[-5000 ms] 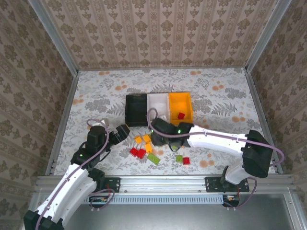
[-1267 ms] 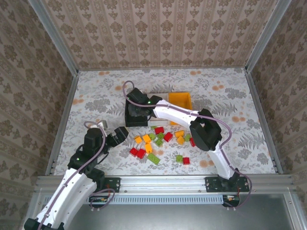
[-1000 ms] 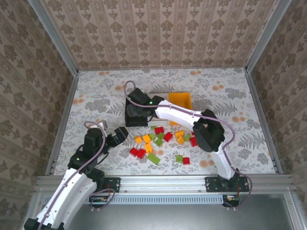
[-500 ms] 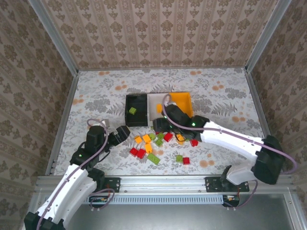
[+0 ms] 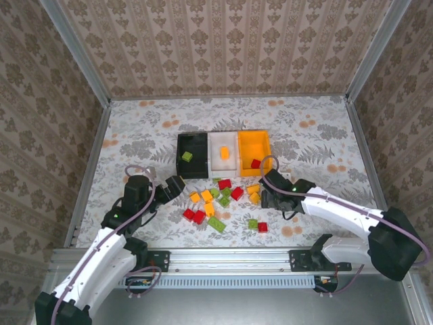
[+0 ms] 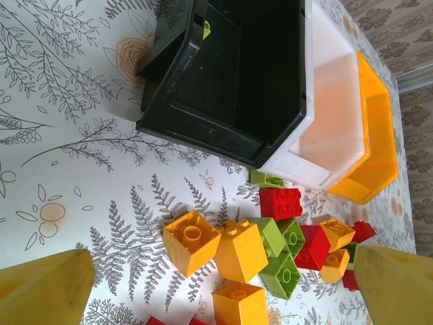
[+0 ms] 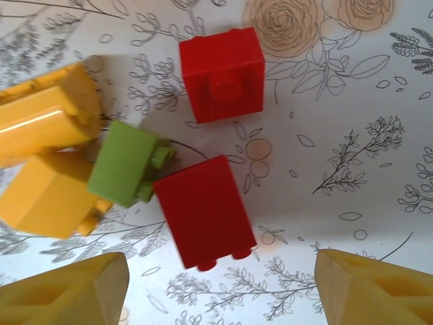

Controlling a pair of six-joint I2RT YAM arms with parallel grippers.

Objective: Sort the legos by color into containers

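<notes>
Next, my right gripper goes down with open fingers onto the nearer red brick [image 7: 205,215] beside the lime one, since that brick lies below the gap between its fingers.
Three bins stand in a row: black [image 5: 191,166], white [image 5: 224,164] and orange [image 5: 254,141]. One lime lego [image 5: 187,156] lies in the black bin, one orange lego [image 5: 225,153] in the white, one red lego [image 5: 256,163] in the orange. Several loose legos [image 5: 222,192] lie in front of them. My right gripper [image 5: 266,196] is open and low over the pile's right end, a red brick [image 7: 205,210] lying on the table just ahead of its fingertips [image 7: 67,291]. My left gripper [image 5: 177,185] is open at the pile's left, facing orange bricks [image 6: 191,240].
Two red bricks [image 5: 193,215] and a lime one [image 5: 216,225] lie nearest the arms; a lime [image 5: 252,223] and a red brick [image 5: 262,227] lie to their right. Aluminium rails [image 5: 91,156] and papered walls bound the floral tabletop.
The right arm went to the black bin, then swung back right and down to the pile's right end. A lime brick is now in the black bin, an orange one in the white. The left arm barely moved.
</notes>
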